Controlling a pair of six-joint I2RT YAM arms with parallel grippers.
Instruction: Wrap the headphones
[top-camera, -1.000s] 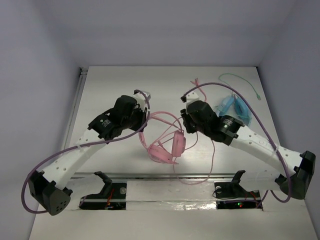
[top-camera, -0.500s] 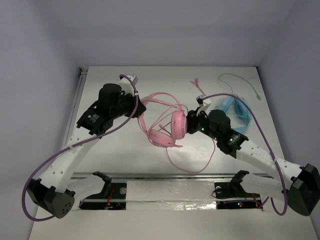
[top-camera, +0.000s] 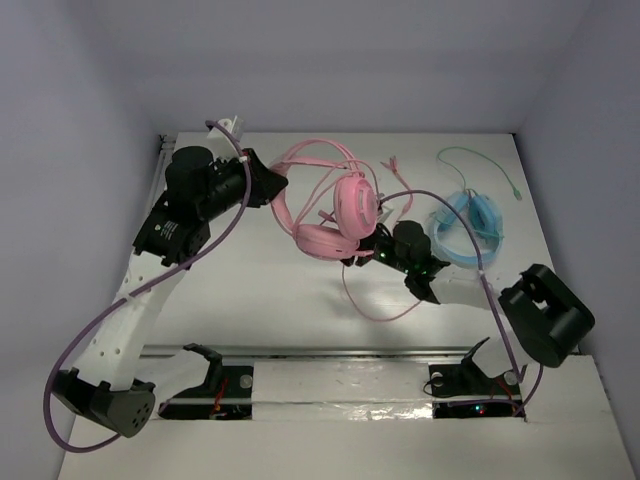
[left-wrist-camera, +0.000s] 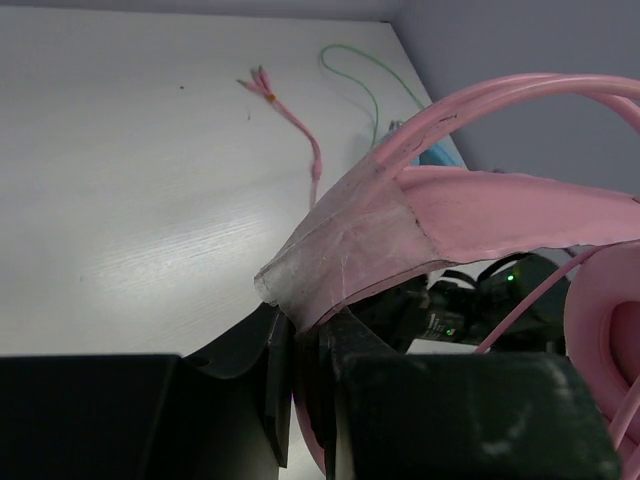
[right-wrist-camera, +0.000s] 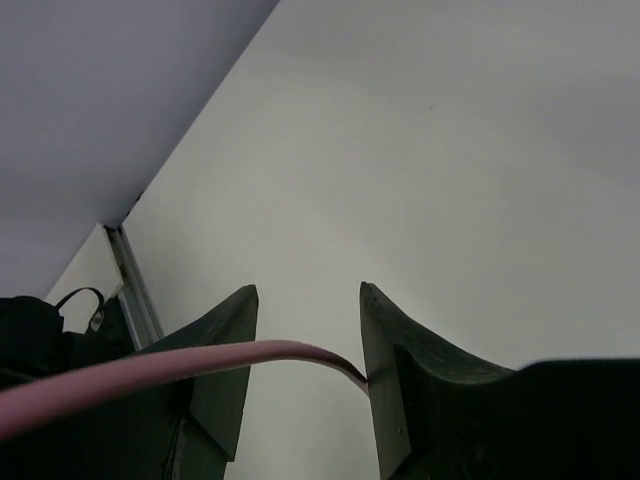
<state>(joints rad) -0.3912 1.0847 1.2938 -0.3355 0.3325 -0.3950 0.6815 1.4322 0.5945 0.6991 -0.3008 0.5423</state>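
Observation:
My right gripper moves back from the lower ear cup toward the near bar next and closes on the cable between its fingers.
The pink headphones (top-camera: 340, 215) hang above the middle of the table, both ear cups down. My left gripper (top-camera: 275, 187) is shut on the taped headband (left-wrist-camera: 400, 225) and holds them up. Their thin pink cable (top-camera: 380, 312) loops on the table below, and its plug end (top-camera: 392, 162) lies at the back. My right gripper (top-camera: 362, 255) sits low, just right of the lower ear cup. In the right wrist view it (right-wrist-camera: 305, 290) is open, and the cable (right-wrist-camera: 150, 372) runs across the gap and touches one finger (right-wrist-camera: 385, 330).
Light blue headphones (top-camera: 468, 225) with a green cable (top-camera: 480, 160) lie at the back right, close behind my right arm. The green cable also shows in the left wrist view (left-wrist-camera: 365, 75). White walls stand close on three sides. A metal rail (top-camera: 330, 350) crosses the near edge.
My left gripper has lifted the headphones up and toward the back left. My right arm has folded back and its gripper has dropped low beside the ear cups, at the cable.

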